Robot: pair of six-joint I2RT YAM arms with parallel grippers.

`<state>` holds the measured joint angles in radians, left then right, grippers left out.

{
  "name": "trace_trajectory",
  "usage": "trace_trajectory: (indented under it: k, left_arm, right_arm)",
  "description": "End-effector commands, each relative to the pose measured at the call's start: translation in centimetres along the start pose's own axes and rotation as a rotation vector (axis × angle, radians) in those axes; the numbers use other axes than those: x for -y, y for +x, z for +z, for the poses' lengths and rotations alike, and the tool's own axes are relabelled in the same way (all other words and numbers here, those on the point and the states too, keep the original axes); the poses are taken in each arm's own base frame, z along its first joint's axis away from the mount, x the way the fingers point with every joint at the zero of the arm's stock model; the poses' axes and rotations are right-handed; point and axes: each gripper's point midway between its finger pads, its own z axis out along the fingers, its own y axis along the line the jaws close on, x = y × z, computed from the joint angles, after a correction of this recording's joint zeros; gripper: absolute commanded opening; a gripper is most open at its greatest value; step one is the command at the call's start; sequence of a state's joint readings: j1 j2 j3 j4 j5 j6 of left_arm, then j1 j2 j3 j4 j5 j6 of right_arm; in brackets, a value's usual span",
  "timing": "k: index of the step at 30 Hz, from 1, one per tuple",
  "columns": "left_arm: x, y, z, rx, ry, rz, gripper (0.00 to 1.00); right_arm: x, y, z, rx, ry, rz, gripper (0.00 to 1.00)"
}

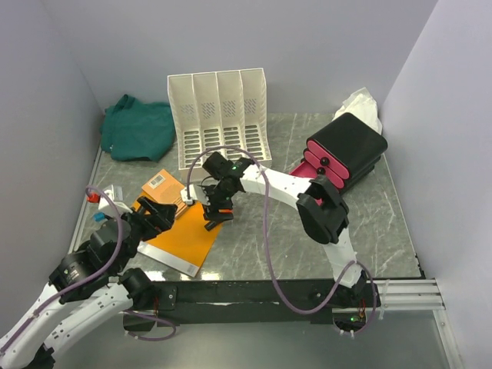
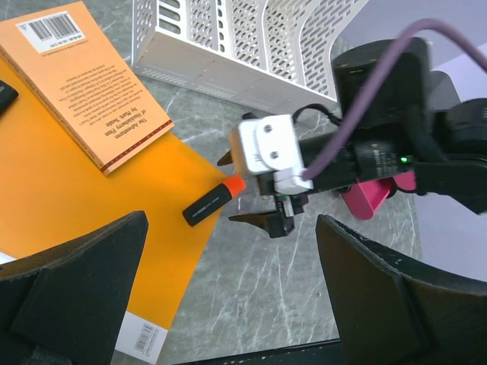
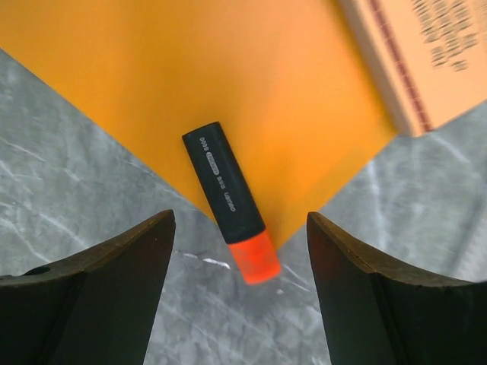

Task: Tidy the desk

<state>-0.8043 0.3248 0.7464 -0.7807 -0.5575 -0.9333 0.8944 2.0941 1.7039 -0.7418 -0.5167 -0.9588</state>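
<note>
I will lower my right gripper onto the black body (image 1: 213,224) beside the orange cap (image 3: 227,198) and close it there, because the highlighter is below, between the open fingers.
The desk (image 1: 307,238) is dark grey-green stone with white veins. A black highlighter with an orange cap (image 3: 227,198) lies at the edge of an orange envelope (image 1: 181,238), its cap over the stone. It also shows in the left wrist view (image 2: 209,205). My right gripper (image 1: 215,219) hovers open just above the highlighter, one finger on each side, not touching it (image 3: 240,220). An orange book (image 1: 165,188) lies on the envelope's far corner. My left gripper (image 1: 157,215) is open and empty over the envelope's left part.
A white slotted file organizer (image 1: 219,115) lies at the back centre. A green cloth (image 1: 138,127) sits back left. A black and pink case (image 1: 346,150) stands back right, with a white crumpled item (image 1: 361,104) behind it. Small red and blue items (image 1: 96,198) lie at the left edge.
</note>
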Motion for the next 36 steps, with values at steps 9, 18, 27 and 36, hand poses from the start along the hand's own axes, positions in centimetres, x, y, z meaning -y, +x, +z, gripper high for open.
trace_trajectory:
  k: [9,18,27,36]
  left_arm:
    - [-0.6,-1.3,-1.1,0.052,0.007,-0.021,1.00]
    - [-0.5,-0.8,-0.6,0.029,-0.007,-0.002,1.00]
    - [0.4,0.4,0.6,0.008,0.021,-0.049,0.99]
    - [1.3,3.6,3.7,-0.060,0.017,-0.048,0.99]
  right_arm:
    - [-0.9,2.6,3.0,-0.124,-0.057,-0.014,0.64]
    - [-2.6,4.6,2.9,-0.186,-0.043,-0.020,0.26]
    - [-3.9,1.7,-5.8,-0.098,0.143,0.095,0.05]
    - [-1.7,8.7,-18.9,-0.064,0.603,0.534,0.04]
